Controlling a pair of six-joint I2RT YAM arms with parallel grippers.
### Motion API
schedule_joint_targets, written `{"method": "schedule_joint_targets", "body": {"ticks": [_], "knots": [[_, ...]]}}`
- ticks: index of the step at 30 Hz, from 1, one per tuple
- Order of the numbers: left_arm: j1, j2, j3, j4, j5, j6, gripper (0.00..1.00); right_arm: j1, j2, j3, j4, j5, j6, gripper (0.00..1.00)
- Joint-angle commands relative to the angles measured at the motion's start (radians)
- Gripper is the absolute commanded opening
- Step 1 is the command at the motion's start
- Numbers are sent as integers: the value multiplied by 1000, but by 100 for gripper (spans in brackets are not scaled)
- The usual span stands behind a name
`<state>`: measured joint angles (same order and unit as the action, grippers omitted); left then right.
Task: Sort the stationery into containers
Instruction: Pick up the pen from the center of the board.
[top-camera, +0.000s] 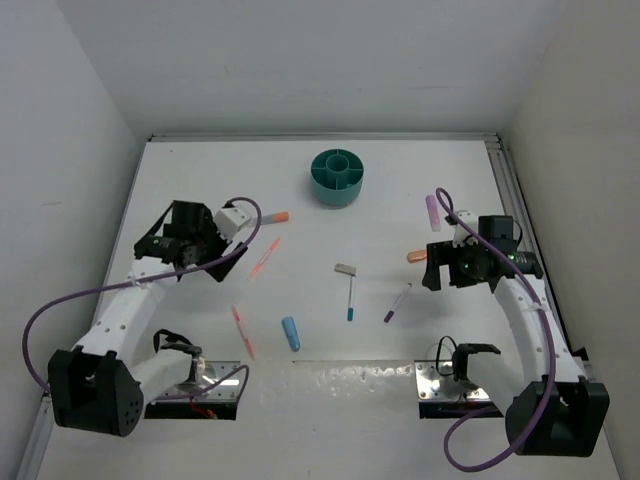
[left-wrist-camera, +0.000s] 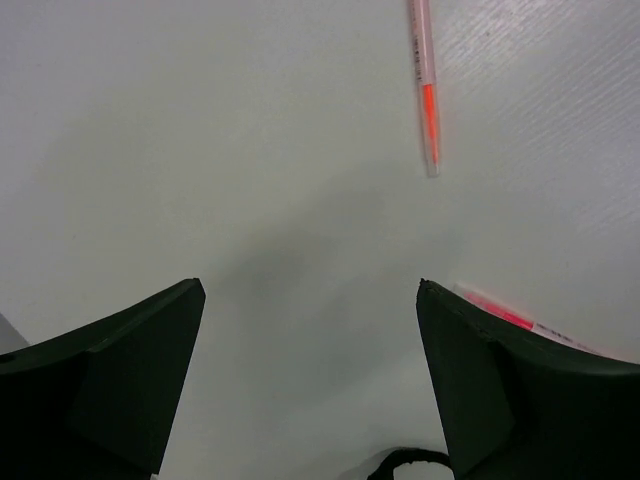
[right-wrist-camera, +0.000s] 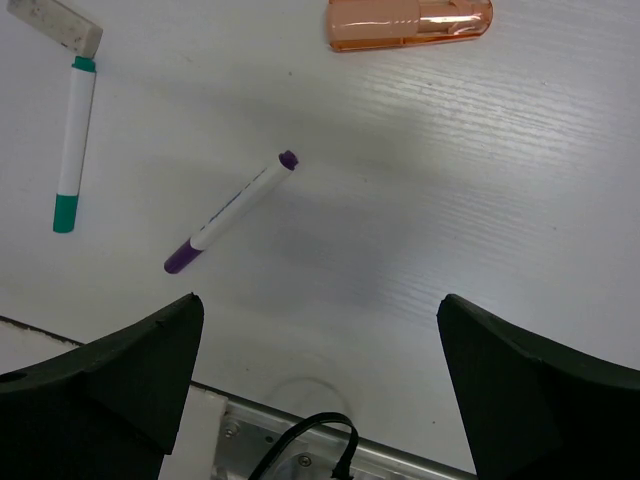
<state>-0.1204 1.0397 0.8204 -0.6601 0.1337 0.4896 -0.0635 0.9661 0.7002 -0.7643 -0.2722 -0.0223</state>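
Observation:
The farther red pen lies below the robot's left gripper, to its right in the top view, so the left gripper will shift that way and go down onto the pen's far half.
The round teal cup (top-camera: 337, 177) with inner dividers stands at the far middle. On the table lie two red pens (top-camera: 264, 257) (top-camera: 243, 331), a blue cylinder (top-camera: 291, 333), a grey block (top-camera: 345, 269), a teal-ended pen (top-camera: 351, 298), a purple-ended pen (top-camera: 397, 302), orange cylinders (top-camera: 278, 215) (top-camera: 416, 257) and a lilac cylinder (top-camera: 433, 211). My left gripper (top-camera: 232, 262) (left-wrist-camera: 310, 300) is open and empty, with one red pen (left-wrist-camera: 427, 90) ahead and another (left-wrist-camera: 495, 310) by its right finger. My right gripper (top-camera: 433, 268) (right-wrist-camera: 320, 310) is open and empty over bare table, with the purple-ended pen (right-wrist-camera: 232, 212), teal-ended pen (right-wrist-camera: 72, 145), grey block (right-wrist-camera: 55, 22) and orange cylinder (right-wrist-camera: 410, 22) ahead.
White walls close the table on the left, back and right. Metal mounting plates (top-camera: 455, 385) (right-wrist-camera: 330, 455) and purple cables (top-camera: 120, 285) lie at the near edge by the arm bases.

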Motion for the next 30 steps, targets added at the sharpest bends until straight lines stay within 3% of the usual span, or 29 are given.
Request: {"method": "schedule_joint_targets", "body": {"ticks": [1,4,10,20,27,30], "knots": [[-31,43,17,45,10,-9,94,1,5,32,11,-7,-2,98],[-68,94,58,78,61,-63,84,1,10,30,16,2,-7,98],[-189,285,143,165,-6,-215,62,-1,22,16,8,28,-22,98],[-274,705,374,146,-49,-344,51,-21,60,44,-15,73,-37,98],[-282,890,508,65,-104,-384,37,-44,66,41,-27,74,-42,98],[-282,945,534,34,-111,-387,35,-45,60,36,-27,73,-44,98]]}}
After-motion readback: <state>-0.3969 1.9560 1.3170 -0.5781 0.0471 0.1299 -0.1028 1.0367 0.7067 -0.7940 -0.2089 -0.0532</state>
